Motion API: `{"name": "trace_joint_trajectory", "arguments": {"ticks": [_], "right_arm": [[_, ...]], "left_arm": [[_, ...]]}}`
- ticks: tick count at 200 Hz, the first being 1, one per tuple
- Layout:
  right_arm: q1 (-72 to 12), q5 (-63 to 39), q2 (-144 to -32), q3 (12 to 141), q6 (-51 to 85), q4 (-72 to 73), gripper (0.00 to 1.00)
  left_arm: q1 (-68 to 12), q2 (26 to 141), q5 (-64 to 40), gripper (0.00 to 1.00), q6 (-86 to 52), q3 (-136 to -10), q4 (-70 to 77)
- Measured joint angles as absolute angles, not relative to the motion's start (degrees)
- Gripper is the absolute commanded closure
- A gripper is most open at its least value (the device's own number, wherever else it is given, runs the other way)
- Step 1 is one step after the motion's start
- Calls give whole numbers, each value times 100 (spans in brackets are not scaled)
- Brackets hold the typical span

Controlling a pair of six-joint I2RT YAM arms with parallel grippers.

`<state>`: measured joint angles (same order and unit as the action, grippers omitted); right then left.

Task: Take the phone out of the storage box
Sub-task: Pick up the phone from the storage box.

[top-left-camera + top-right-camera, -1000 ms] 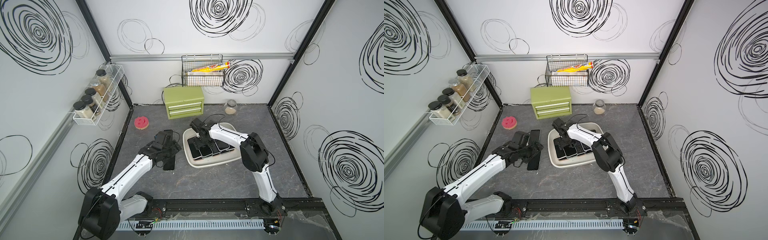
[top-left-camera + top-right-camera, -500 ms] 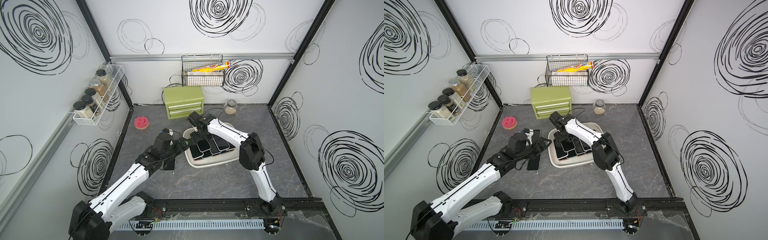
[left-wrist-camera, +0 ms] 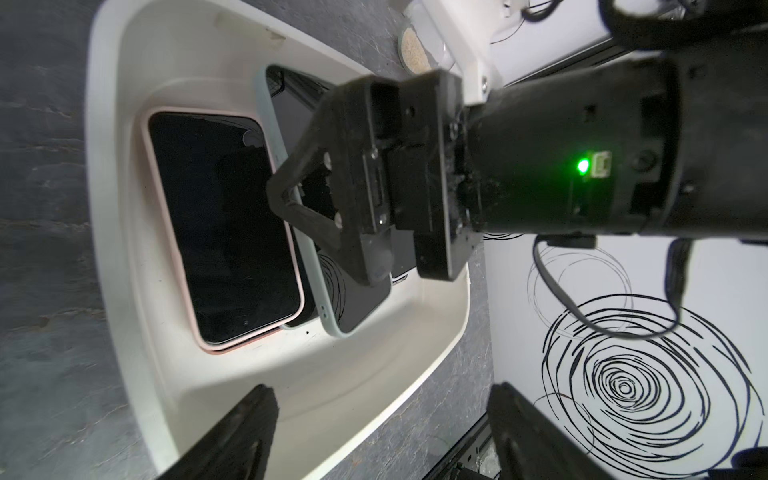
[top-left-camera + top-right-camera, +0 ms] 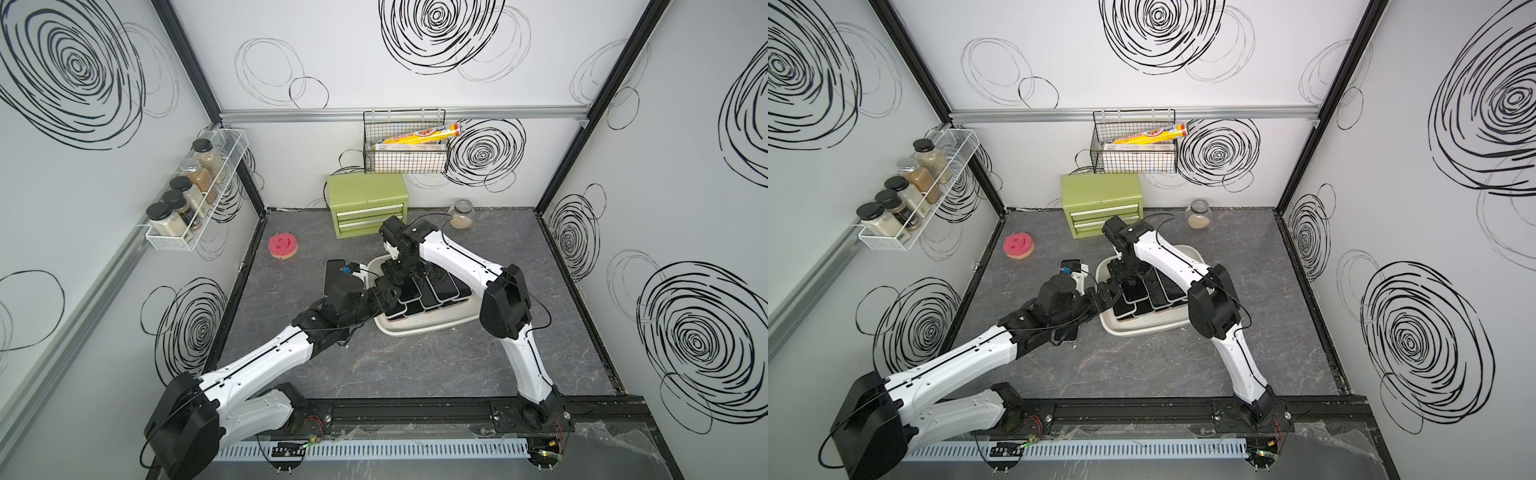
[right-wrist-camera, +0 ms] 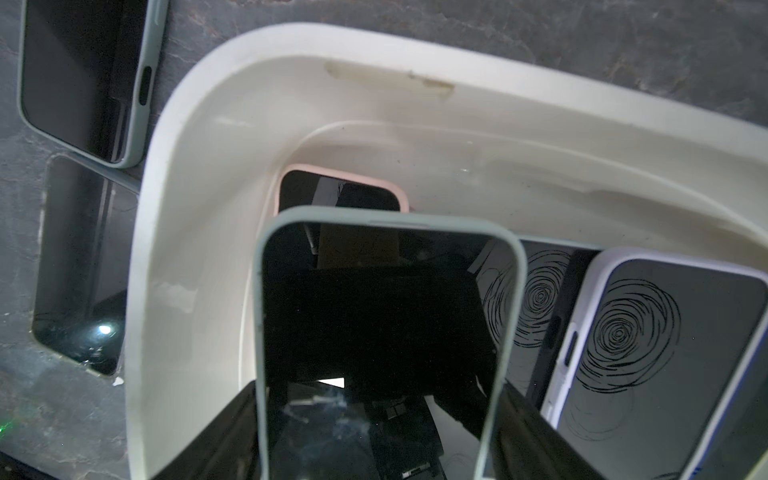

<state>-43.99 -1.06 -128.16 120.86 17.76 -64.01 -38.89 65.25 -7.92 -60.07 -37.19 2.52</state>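
Next, my left gripper goes down into the storage box onto the near end of the pale-cased phone, since the right gripper's fingers leave that end clear.
The storage box is a shallow white tub in mid-table, with several dark phones overlapping inside. My right gripper reaches down into its left part. It is shut on a phone in a pale green case, one finger on each long edge. That phone lies tilted over a pink-cased phone on the box floor. My left gripper hangs open and empty over the box's left rim, close to the right gripper.
Two more phones lie on the table just left of the box, partly under my left arm. A green drawer chest, a glass jar and a pink sponge stand further back. A wire basket and a spice rack hang on the walls.
My left arm has swung right, from above the phones on the table to the box's left rim. The right wrist has risen slightly while its jaws stayed in the box.
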Motion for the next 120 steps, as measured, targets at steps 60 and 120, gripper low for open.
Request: {"name": "trace_joint_trajectory", "arguments": {"ticks": [60,120], "right_arm": [[-4324,-480,-12816,12086,1778,-6414,50],[-4278,-777,-12798,12077,1782,-6412,50]], "left_arm": [[-4040,7175,-526,15,-6217,-3568,823],[-4040,7835,-224,18,-6324,-3653,1240]]}}
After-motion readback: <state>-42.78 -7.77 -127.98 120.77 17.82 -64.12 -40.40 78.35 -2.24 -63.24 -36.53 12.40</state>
